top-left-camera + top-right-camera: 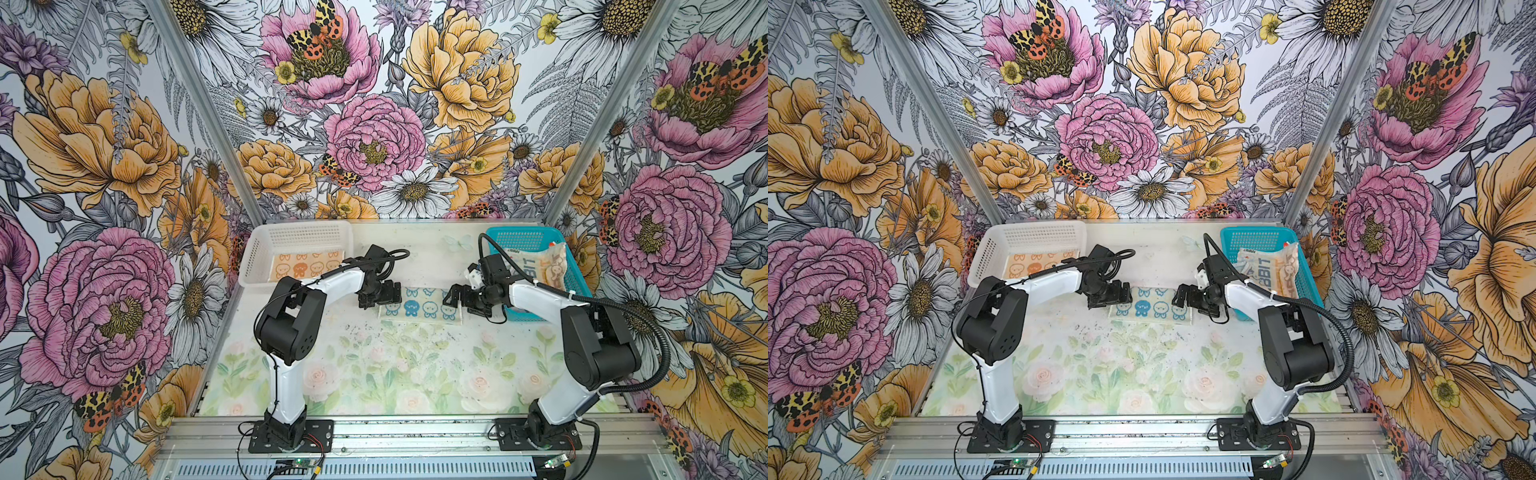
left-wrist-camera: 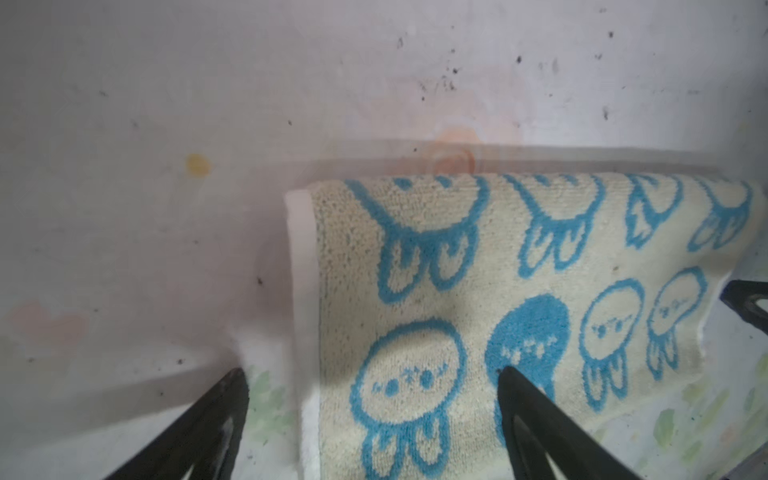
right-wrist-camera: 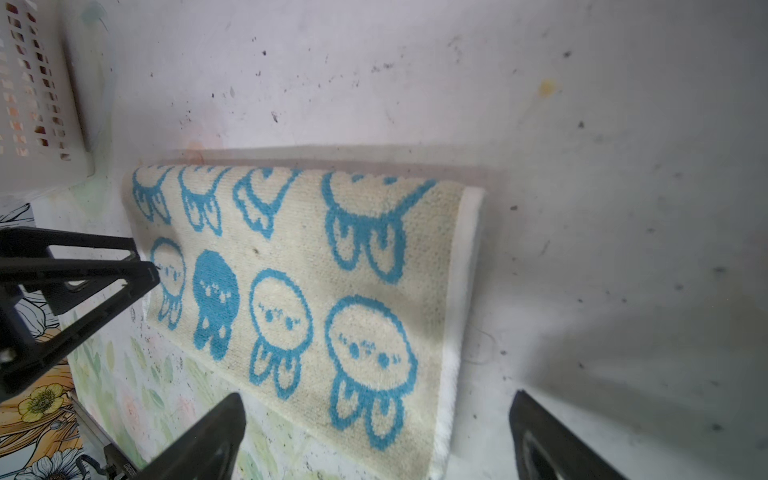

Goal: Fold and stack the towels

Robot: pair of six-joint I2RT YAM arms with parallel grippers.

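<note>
My left gripper's open fingers will lower next onto the towel's end nearest the white basket (image 2: 329, 416) and close, its white edge between them.
A cream towel with blue bunny faces (image 1: 419, 306) (image 1: 1152, 308) lies folded into a long strip at the middle of the table in both top views. My left gripper (image 1: 380, 297) (image 2: 372, 374) is open at its left end, straddling the white edge, one finger over the cloth, the other over bare table. My right gripper (image 1: 457, 297) (image 3: 378, 397) is open at the towel's other end, astride its white edge (image 3: 461, 291). An orange bunny towel (image 1: 305, 266) lies flat in the white basket. A crumpled lettered towel (image 1: 540, 266) sits in the teal basket.
The white basket (image 1: 257, 257) stands at the back left and the teal basket (image 1: 519, 237) at the back right, just behind my right arm. Floral walls close in three sides. The arm bases sit on the front rail.
</note>
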